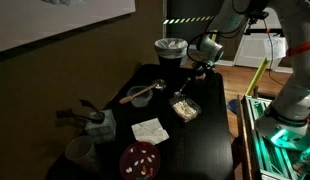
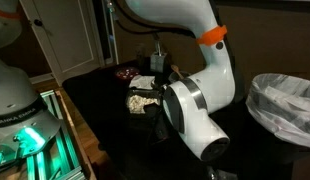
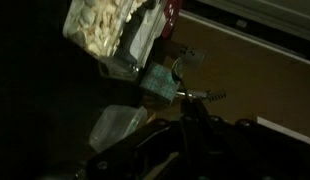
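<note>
I should next move my gripper back toward my base and lower it toward the black table, with the thin utensil, to release the utensil in the clear container [image 1: 185, 107] of pale pieces.
My gripper [image 1: 198, 72] hangs over the back of a dark table [image 1: 210, 140], just above a clear container [image 1: 185, 107] of pale, popcorn-like pieces. It appears shut on a thin metal object, which it holds. In the wrist view the thin metal object shows just above my dark fingers [image 3: 185, 135]. The container [image 3: 100, 25] shows at the top left there. In an exterior view the arm hides my fingers, and the container [image 2: 143, 100] shows beside it.
A bin with a white liner [image 1: 171, 48] stands behind the table. A bowl with a spoon [image 1: 141, 95], a white napkin [image 1: 150, 130], a red plate [image 1: 140, 160], a cup [image 1: 81, 152] and a dark tool [image 1: 87, 119] are on it. A teal box [image 3: 160, 82] shows near the thin metal object in the wrist view.
</note>
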Motion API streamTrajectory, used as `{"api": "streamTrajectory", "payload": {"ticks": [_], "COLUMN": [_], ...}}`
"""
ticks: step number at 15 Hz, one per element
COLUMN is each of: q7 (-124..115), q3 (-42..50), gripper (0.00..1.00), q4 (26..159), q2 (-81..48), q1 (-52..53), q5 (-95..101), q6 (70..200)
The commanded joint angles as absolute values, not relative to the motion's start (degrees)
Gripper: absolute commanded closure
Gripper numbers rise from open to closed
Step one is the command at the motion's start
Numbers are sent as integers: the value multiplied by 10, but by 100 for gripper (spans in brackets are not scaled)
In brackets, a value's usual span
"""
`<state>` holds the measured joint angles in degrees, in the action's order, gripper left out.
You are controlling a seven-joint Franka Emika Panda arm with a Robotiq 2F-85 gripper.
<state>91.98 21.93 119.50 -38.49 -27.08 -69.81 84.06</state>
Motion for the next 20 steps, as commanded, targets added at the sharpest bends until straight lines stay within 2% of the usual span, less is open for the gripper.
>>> {"api": "streamTrajectory", "payload": {"ticks": [1, 7, 20], "q7": [852, 718, 471], "q3": [216, 214, 199], "gripper": [99, 99, 99], "q4": [1158, 1138, 1211], "q2": [-406, -414, -338], "q1": [-265, -260, -235], "q5": [-618, -515, -529], "q6": [824, 855, 1139]}}
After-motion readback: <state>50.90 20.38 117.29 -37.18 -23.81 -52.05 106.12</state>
